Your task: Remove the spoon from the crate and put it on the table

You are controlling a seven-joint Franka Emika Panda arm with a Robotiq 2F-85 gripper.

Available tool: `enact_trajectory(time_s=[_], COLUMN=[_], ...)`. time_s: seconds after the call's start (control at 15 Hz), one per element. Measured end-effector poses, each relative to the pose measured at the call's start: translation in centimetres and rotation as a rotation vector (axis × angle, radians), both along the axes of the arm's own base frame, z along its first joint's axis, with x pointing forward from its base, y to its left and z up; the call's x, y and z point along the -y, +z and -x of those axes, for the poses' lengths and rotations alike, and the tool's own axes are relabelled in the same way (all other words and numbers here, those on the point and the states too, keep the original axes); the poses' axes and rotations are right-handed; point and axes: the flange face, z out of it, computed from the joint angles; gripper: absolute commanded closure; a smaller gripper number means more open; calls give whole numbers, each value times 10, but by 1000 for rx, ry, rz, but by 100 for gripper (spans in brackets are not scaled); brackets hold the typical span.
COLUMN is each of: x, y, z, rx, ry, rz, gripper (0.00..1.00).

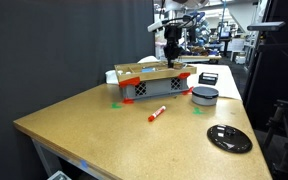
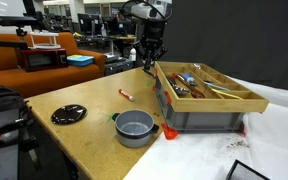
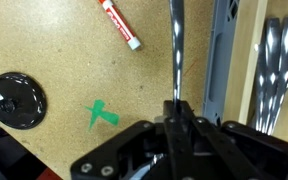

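My gripper needs to move away from the grey crate (image 1: pixel 154 88) next and go down, past the red-and-white marker toward the black round disc, because bare table there can take the spoon (image 3: pixel 176 40).
In the wrist view my gripper (image 3: pixel 177 110) is shut on the shiny silver spoon (image 3: pixel 176 40), whose thin length runs up the picture over the tan table (image 3: pixel 54 50). The grey crate (image 3: pixel 219 50) lies just to the right, with more cutlery in the wooden tray on top of it. In both exterior views the gripper (image 1: pixel 172 50) (image 2: pixel 149 55) hangs raised at the edge of the crate (image 1: pixel 154 88) (image 2: pixel 209 110), on its marker side. The spoon can be made out under the gripper in the second of those views.
A red-and-white marker (image 3: pixel 119 22) (image 1: pixel 157 113) (image 2: pixel 126 95) lies on the table near the crate. A black round disc (image 3: pixel 14 100) (image 1: pixel 229 138) (image 2: pixel 68 115), a green tape mark (image 3: pixel 102 115) and a round grey tub (image 1: pixel 204 95) (image 2: pixel 134 128) are nearby.
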Motion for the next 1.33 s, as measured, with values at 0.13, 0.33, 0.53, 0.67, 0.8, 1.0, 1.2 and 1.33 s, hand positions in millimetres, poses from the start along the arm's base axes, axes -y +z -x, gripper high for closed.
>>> enact_trajectory(time_s=[0.13,0.33,0.53,0.67,0.8,1.0,1.2,1.33], x=[2,-1,-14,-25,-34,-35,-53,-76], y=[-14,-38,-54,-63,-77,-101,-122,-129], z=[7,16,21,24,27,29,41,54], rx=[3,-15,-16,1,20,42,56,64], ry=[-16,-23,-6,11,29,47,87,122], rz=[2,-2,-3,-4,-1,16,36,41], gripper=[98,98,98,98,98,98,98,66])
